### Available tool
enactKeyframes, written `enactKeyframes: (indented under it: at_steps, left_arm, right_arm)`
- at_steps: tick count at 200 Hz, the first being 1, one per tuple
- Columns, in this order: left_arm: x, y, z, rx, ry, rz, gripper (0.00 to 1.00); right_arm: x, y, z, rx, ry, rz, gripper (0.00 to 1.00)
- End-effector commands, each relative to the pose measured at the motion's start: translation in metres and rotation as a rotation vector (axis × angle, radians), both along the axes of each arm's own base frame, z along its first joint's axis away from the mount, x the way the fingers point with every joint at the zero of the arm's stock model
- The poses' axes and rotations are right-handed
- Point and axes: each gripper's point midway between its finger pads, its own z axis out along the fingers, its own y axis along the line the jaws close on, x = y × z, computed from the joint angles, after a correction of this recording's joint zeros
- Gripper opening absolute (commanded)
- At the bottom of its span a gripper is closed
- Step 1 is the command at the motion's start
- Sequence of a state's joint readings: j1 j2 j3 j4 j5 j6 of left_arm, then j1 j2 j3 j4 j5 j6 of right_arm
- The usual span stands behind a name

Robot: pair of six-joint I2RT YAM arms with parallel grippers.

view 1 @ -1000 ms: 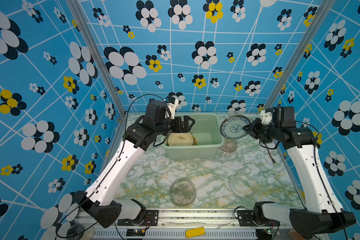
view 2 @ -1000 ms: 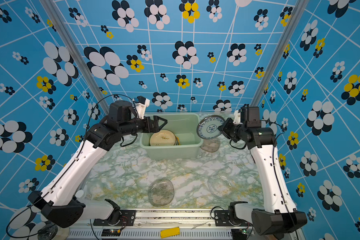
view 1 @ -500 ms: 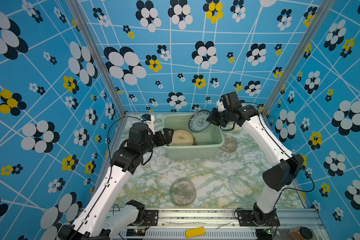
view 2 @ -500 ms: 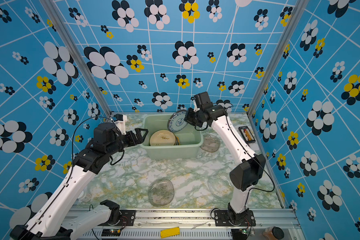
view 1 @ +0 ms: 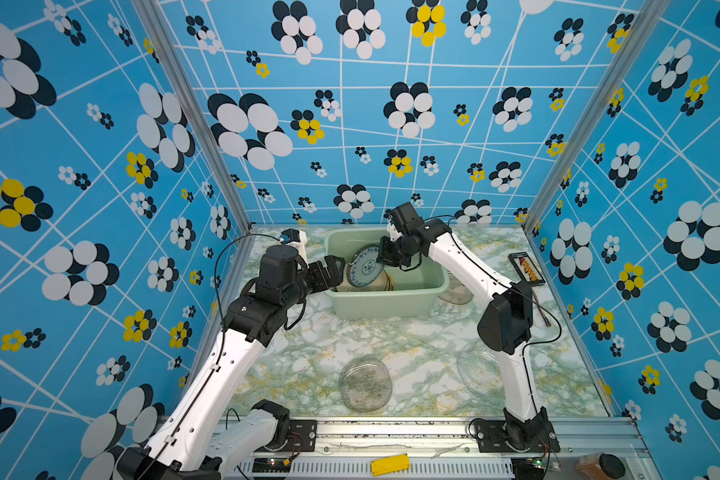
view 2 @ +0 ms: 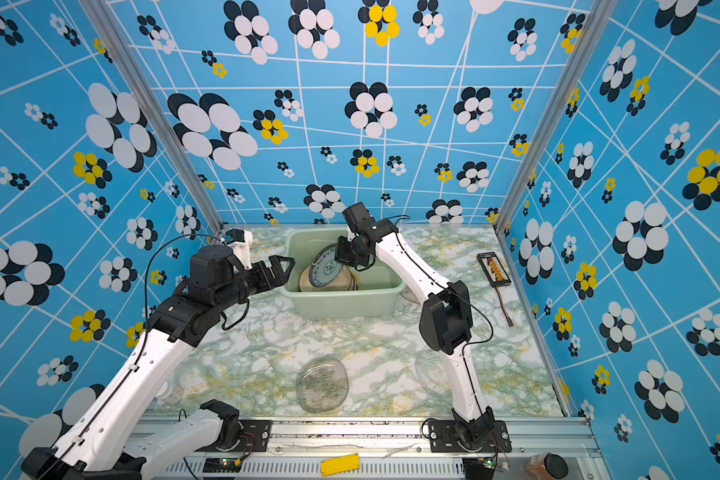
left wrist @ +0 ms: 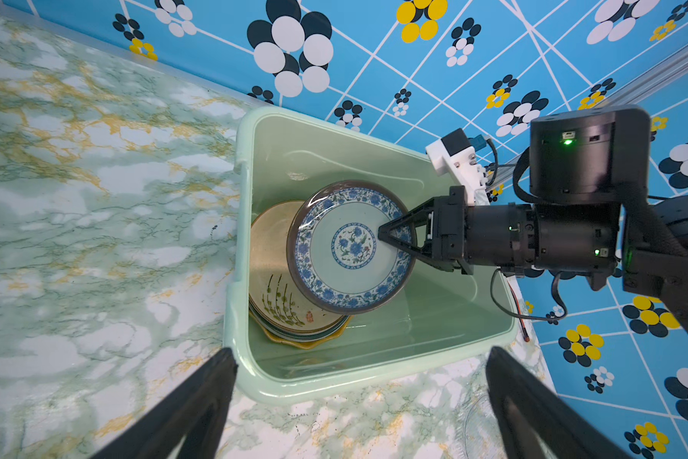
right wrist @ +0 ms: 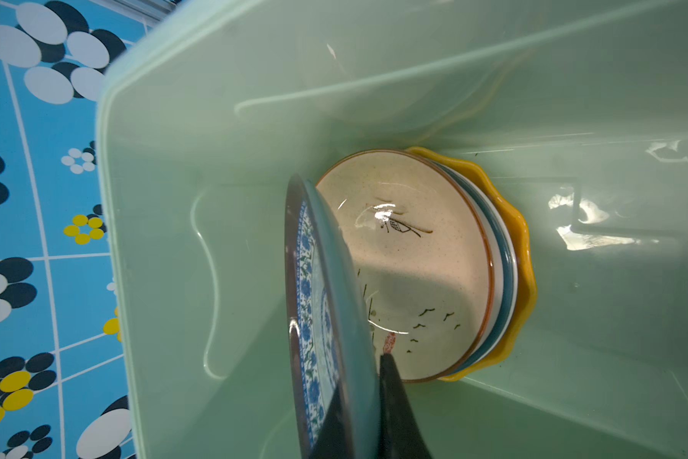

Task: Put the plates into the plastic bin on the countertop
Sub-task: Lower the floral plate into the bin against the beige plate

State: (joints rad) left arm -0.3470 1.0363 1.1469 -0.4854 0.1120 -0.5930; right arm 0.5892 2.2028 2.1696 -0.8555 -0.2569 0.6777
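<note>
I will move my right gripper down next, bring the blue-patterned plate (right wrist: 318, 318) onto the beige plate (right wrist: 424, 264) and let go of its rim, because it still hangs tilted above the stack.
My right gripper (view 1: 384, 258) (left wrist: 380, 234) (right wrist: 364, 381) is shut on the rim of a blue-patterned plate (view 1: 365, 266) (view 2: 327, 268) (left wrist: 350, 246) (right wrist: 318, 318). It holds the plate tilted on edge inside the plastic bin (view 1: 387, 309) (view 2: 341, 305) (left wrist: 247, 198) (right wrist: 175, 198). Beneath it lies a stack of plates, a beige plate (left wrist: 270, 254) (right wrist: 421, 278) on top and a yellow plate (right wrist: 521, 258) lowest. My left gripper (view 1: 335, 266) (view 2: 283, 264) (left wrist: 358, 355) is open and empty at the bin's left rim. Two clear glass plates (view 1: 365, 384) (view 1: 478, 370) lie on the countertop (view 1: 350, 345) in front.
A smoky glass plate (view 1: 456, 291) (view 2: 410, 295) lies by the bin's right wall, partly under my right arm. A small black abacus-like board (view 1: 526, 268) (view 2: 492, 270) sits at the right wall. Blue flowered walls close in three sides. The mounting rail (view 1: 391, 436) runs along the front.
My right arm swung left from beside the bin and lowered the blue-patterned plate into it. My left gripper drew back from over the bin to its left rim, still open.
</note>
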Motion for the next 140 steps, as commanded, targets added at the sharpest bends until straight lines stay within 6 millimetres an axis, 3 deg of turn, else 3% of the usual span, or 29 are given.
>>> enactKeyframes:
  at_steps: [1, 51, 140]
  left_arm:
    - [0.003, 0.000, -0.008, -0.014, 0.024, 0.009, 0.99]
    - [0.008, -0.004, -0.010, -0.025, 0.039, 0.003, 0.99]
    - [0.012, -0.008, -0.014, -0.033, 0.055, -0.004, 0.99]
  right_arm:
    - [-0.002, 0.004, -0.017, 0.003, 0.023, 0.020, 0.00]
    - [-0.006, 0.006, -0.051, -0.003, 0.079, 0.020, 0.00]
    - [-0.006, 0.007, -0.084, -0.024, 0.125, 0.021, 0.04]
